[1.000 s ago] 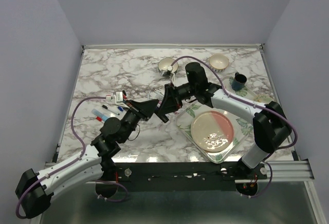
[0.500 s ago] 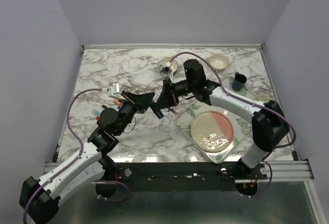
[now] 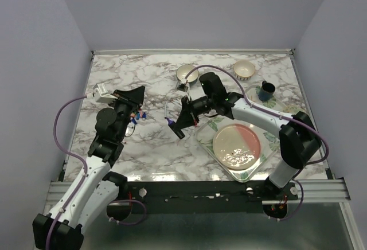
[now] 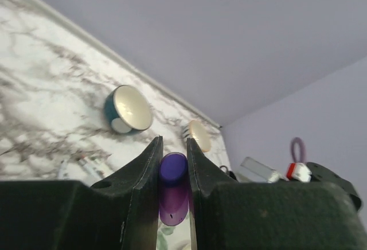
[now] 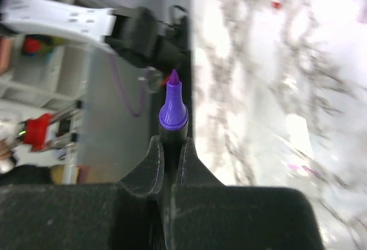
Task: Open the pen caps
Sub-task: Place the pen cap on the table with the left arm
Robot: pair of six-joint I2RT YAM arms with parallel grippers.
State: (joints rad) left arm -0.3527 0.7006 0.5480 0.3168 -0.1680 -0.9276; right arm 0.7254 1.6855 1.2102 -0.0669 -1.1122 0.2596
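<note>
My left gripper moves down and tilts its fingers down next to release the purple cap [image 4: 173, 172] beside the loose blue caps [image 3: 136, 116], since the pen's tip is bare.
A purple pen cap [image 4: 173, 172] sits pinched between the fingers of my left gripper [image 4: 174, 144], which is shut on it and raised off the table at the left [image 3: 137, 94]. The right gripper [image 5: 170, 145] is shut on the dark barrel of a purple pen [image 5: 172, 112]. That pen's tip is bare and sticks out past the fingertips. From above, the right gripper [image 3: 180, 131] hangs over the table's middle, well apart from the left one. Loose pens with red and blue caps [image 3: 136, 116] lie on the marble below the left gripper.
A floral tray [image 3: 210, 125] holding a pink plate [image 3: 237, 145] lies at the right front. Two cream bowls [image 3: 187, 73] [image 3: 244, 69] and a dark blue mug [image 3: 265, 92] stand along the back. A thin white stick [image 3: 166, 110] lies near the middle.
The two grippers were close together over the middle. The left arm has swung away to the left with the purple cap, leaving the uncapped pen in the right gripper.
</note>
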